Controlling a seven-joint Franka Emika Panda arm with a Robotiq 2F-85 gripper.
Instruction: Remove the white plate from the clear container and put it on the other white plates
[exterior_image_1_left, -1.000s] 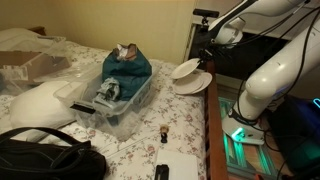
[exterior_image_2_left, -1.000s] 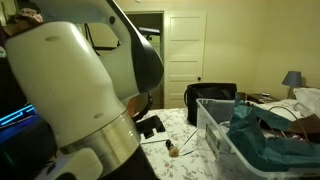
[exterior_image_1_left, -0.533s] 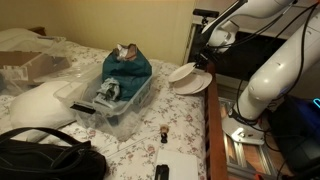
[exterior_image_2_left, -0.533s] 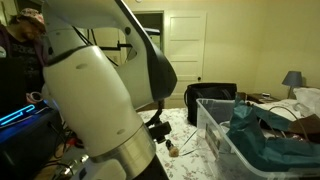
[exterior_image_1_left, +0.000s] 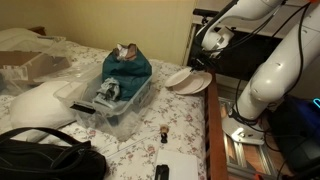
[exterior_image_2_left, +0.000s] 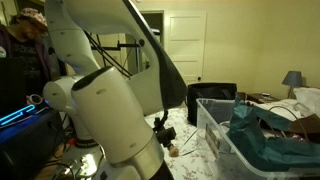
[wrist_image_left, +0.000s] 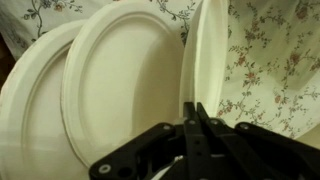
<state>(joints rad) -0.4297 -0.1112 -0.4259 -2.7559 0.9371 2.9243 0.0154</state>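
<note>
I will next open my gripper right here and let go of the rim of the white plate, because the held plate is already tilted over the edge of the other white plates and should drop onto them.
My gripper (wrist_image_left: 194, 108) is shut on the rim of the white plate (wrist_image_left: 206, 48), which shows edge-on and tilted in the wrist view. The other white plates (wrist_image_left: 118, 82) lie right beside and under it, overlapping. In an exterior view the held plate (exterior_image_1_left: 178, 76) leans low against the stack (exterior_image_1_left: 198, 85) at the bed's edge, with the gripper (exterior_image_1_left: 203, 60) above it. The clear container (exterior_image_1_left: 127, 103) stands mid-bed with teal cloth (exterior_image_1_left: 128, 70) in it; it also shows in an exterior view (exterior_image_2_left: 214, 136). The robot body hides the plates there.
A white pillow (exterior_image_1_left: 40, 100) and a black bag (exterior_image_1_left: 45, 160) lie near the front of the bed. A small shaving brush (exterior_image_1_left: 163, 131) and a remote (exterior_image_1_left: 161, 172) lie on the flowered sheet. A person (exterior_image_2_left: 25, 45) stands behind the robot.
The gripper has come down and a little sideways with the plate. The plate has gone from steeply tilted above the stack to lower and flatter against it.
</note>
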